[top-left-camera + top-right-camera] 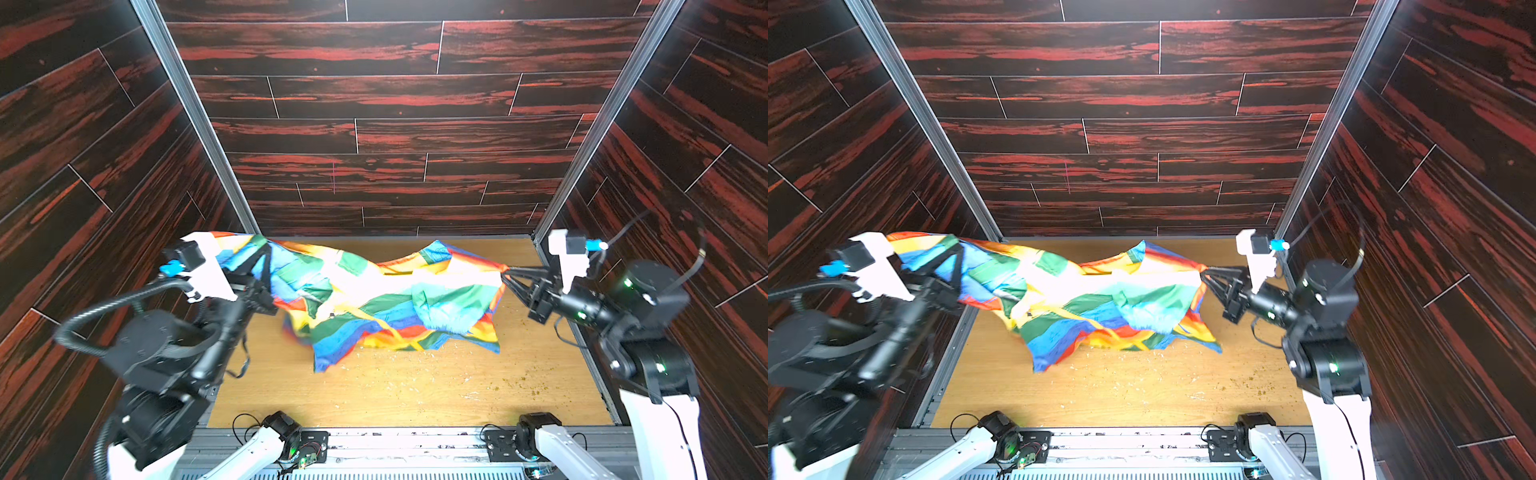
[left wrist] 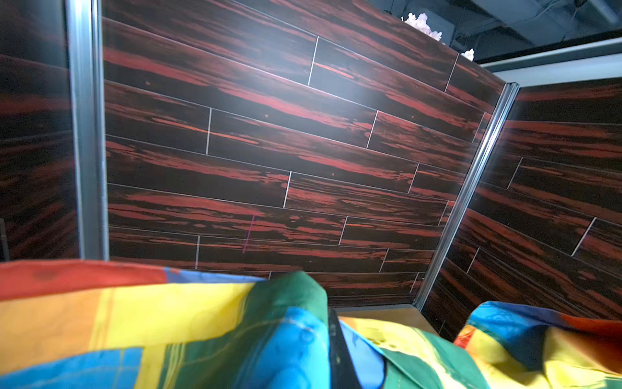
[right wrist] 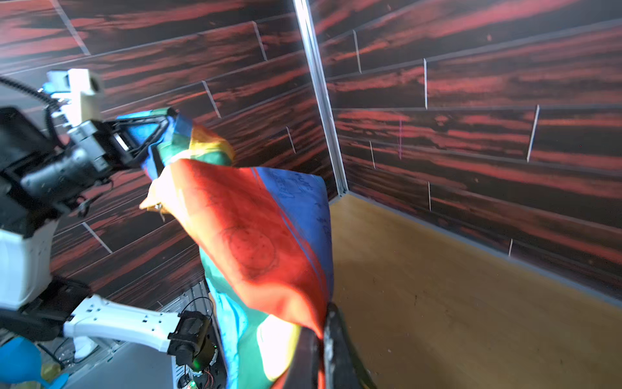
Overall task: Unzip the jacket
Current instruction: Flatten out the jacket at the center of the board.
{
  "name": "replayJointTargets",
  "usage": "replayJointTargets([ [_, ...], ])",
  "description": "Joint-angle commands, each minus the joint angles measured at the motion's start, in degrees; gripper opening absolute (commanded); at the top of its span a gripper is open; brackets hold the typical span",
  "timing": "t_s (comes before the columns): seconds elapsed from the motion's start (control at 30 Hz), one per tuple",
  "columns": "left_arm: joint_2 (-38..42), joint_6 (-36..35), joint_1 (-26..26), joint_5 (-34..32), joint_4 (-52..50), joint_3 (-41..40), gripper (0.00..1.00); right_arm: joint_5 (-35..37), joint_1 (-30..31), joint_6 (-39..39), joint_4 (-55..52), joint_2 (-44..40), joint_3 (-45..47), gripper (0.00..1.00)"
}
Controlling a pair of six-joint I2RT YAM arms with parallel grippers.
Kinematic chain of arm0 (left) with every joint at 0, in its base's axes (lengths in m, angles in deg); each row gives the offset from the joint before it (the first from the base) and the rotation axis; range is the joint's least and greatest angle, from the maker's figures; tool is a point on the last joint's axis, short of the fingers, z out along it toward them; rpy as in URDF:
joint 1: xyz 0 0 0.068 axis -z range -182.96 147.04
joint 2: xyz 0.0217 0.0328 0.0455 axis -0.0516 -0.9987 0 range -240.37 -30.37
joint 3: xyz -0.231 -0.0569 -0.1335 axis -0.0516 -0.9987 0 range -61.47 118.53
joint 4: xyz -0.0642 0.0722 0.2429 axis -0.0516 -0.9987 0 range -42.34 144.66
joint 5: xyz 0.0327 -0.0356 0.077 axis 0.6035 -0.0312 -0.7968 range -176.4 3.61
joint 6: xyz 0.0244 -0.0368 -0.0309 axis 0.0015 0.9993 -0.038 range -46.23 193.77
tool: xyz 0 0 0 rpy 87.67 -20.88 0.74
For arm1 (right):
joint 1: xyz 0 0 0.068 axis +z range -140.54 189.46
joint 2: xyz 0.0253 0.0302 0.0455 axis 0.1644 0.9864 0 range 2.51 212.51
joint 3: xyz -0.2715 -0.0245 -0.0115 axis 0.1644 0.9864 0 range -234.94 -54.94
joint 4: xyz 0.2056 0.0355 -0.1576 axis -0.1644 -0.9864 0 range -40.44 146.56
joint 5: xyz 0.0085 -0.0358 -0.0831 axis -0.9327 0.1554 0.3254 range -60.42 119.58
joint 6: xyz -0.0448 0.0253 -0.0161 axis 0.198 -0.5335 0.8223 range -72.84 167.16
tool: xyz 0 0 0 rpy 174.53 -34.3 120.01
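Observation:
My left gripper moves outward and down toward the tabletop by the back wall (image 1: pixel 374 246) next and releases its end of the jacket while still above the table, because the jacket still hangs in folds.
The jacket (image 1: pixel 374 299), thin, shiny and rainbow-striped, hangs stretched in the air between my two grippers, its lower folds drooping above the table in both top views (image 1: pixel 1084 303). My left gripper (image 1: pixel 265 249) (image 1: pixel 960 249) is shut on the jacket's left end, high near the back left corner. In the left wrist view the cloth (image 2: pixel 168 323) drapes over the gripper (image 2: pixel 331 318) and only one dark finger (image 2: pixel 338 353) shows. My right gripper (image 1: pixel 505 272) (image 1: pixel 1203 273) is shut on the right end. Red fabric (image 3: pixel 255 235) is pinched between its fingertips (image 3: pixel 323 323). I cannot make out the zipper slider.
The light wooden table (image 1: pixel 395 390) carries scattered crumbs (image 1: pixel 498 386) at the front right. Dark red wood-pattern walls close in on three sides, with aluminium posts (image 1: pixel 195 120) at the back corners. Both arm bases (image 1: pixel 286 432) sit at the front edge.

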Motion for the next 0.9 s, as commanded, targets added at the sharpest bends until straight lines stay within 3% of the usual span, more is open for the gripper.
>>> replayJointTargets([
  [0.0,-7.7,-5.8,-0.1,-5.9,-8.7,6.8,0.00,3.8,0.0,-0.5,-2.3,0.1,-3.9,0.00],
  [0.13,-21.1,-10.3,-0.2,-9.8,-7.6,9.5,0.00,12.3,0.0,-4.3,-9.6,9.3,-6.5,0.00],
  [0.2,-27.8,-11.4,-1.7,-8.4,-3.6,7.3,0.00,12.5,-0.1,-6.1,-8.7,14.0,-3.5,0.00],
  [0.4,-50.9,-5.3,-9.5,7.1,9.3,2.4,0.00,8.7,-3.7,-9.4,10.7,24.2,14.8,0.00],
  [0.5,-65.2,-5.4,-10.8,10.3,13.6,8.4,0.00,4.1,-9.3,-13.3,19.5,34.1,19.2,0.00],
  [0.57,-77.2,-6.0,-11.3,11.5,11.2,20.0,0.00,2.1,-12.5,-15.6,23.0,43.0,18.6,0.00],
  [0.6,-82.8,-5.5,-11.5,11.6,8.6,26.9,0.14,2.5,-13.6,-16.4,23.1,46.8,17.6,0.00],
  [0.63,-89.5,-4.4,-11.9,10.9,5.1,35.9,0.35,2.5,-14.4,-16.3,22.2,50.8,15.8,0.01],
  [0.7,-101.5,-4.3,-12.4,11.9,-4.5,55.5,0.57,4.3,-15.4,-14.8,20.2,55.4,13.6,0.25],
  [0.73,-106.9,-4.1,-12.4,11.3,-7.5,65.5,0.78,6.7,-15.5,-13.3,18.1,56.5,12.6,0.32],
  [0.77,-108.2,-4.0,-12.4,11.0,-7.2,69.0,0.99,9.0,-15.5,-11.3,16.2,56.7,12.0,0.38],
  [0.87,-99.3,-4.3,-12.4,6.9,4.7,53.7,1.00,16.2,-15.5,-7.1,10.8,55.9,10.3,0.55],
])
